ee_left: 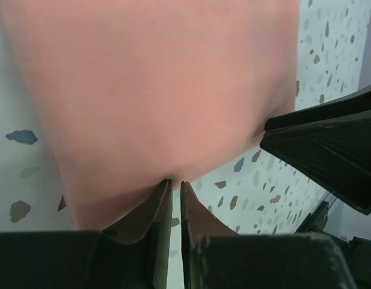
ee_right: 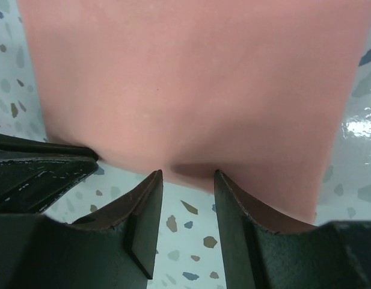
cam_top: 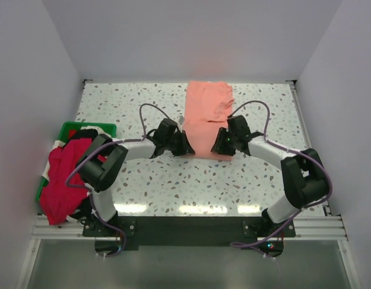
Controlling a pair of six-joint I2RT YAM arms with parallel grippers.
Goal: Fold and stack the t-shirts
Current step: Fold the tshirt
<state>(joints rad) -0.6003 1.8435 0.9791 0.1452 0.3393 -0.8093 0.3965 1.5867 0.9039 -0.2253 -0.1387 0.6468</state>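
The hem's free near corner [cam_top: 230, 158] [ee_right: 308, 215] is still beyond the reach of my right gripper's open fingers, so my right gripper will next move toward the right in the top view and pinch it.
A salmon-pink t-shirt [cam_top: 206, 108] lies folded into a long strip at the middle back of the table. Both grippers are at its near hem. My left gripper [cam_top: 186, 149] is at the hem's left part, in from the corner. In the left wrist view its jaws [ee_left: 175, 182] are almost together, pinched on the cloth edge [ee_left: 161, 90]. My right gripper [cam_top: 218, 146] is at the hem's right part. In the right wrist view it [ee_right: 188, 174] is open, tips touching the hem [ee_right: 191, 84] with nothing between them. A crimson red t-shirt [cam_top: 59, 186] hangs over the bin at the left.
A green plastic bin [cam_top: 71, 127] stands at the table's left edge with more dark and white cloth inside. The speckled tabletop [cam_top: 173, 186] lies bare between the shirt and the arm bases. White walls close in on three sides.
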